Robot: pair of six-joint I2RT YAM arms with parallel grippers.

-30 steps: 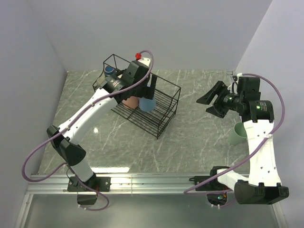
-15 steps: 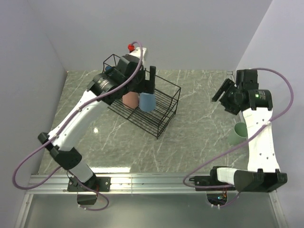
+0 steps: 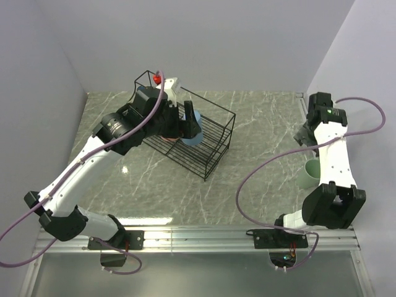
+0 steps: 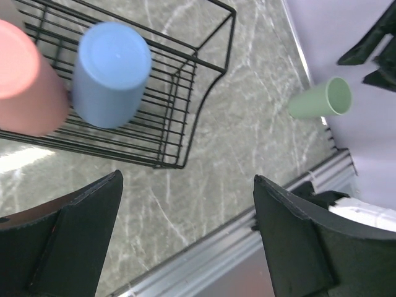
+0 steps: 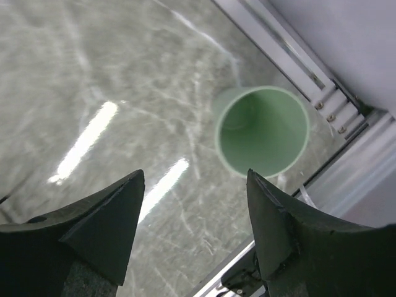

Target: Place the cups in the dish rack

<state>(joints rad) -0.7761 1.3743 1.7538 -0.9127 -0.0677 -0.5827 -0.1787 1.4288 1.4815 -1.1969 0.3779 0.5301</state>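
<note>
Next, my right gripper moves back and down onto the pale-green cup's rack-facing rim (image 3: 305, 168) (image 5: 219, 143), since the wall stands close along the cup's opposite side.
The black wire dish rack (image 3: 213, 137) (image 4: 204, 93) stands at the back left of the table. A blue cup (image 3: 194, 136) (image 4: 110, 74) and a salmon-pink cup (image 4: 25, 80) stand upside down inside it, side by side. My left gripper (image 3: 190, 120) (image 4: 185, 235) hovers above the rack, open and empty. A pale-green cup (image 3: 309, 174) (image 4: 322, 99) (image 5: 263, 131) stands upright on the table by the right wall. My right gripper (image 3: 302, 134) (image 5: 195, 229) hangs above and just beside it, open, holding nothing.
The right wall and a metal strip (image 5: 291, 59) run close behind the green cup. An aluminium rail (image 3: 185, 235) lines the near table edge. My left arm (image 3: 117, 133) covers the rack's back left part in the top view.
My left gripper has pulled up and back from the blue cup, which stays in the rack. My right arm has swung toward the right wall and now points down over the green cup.
</note>
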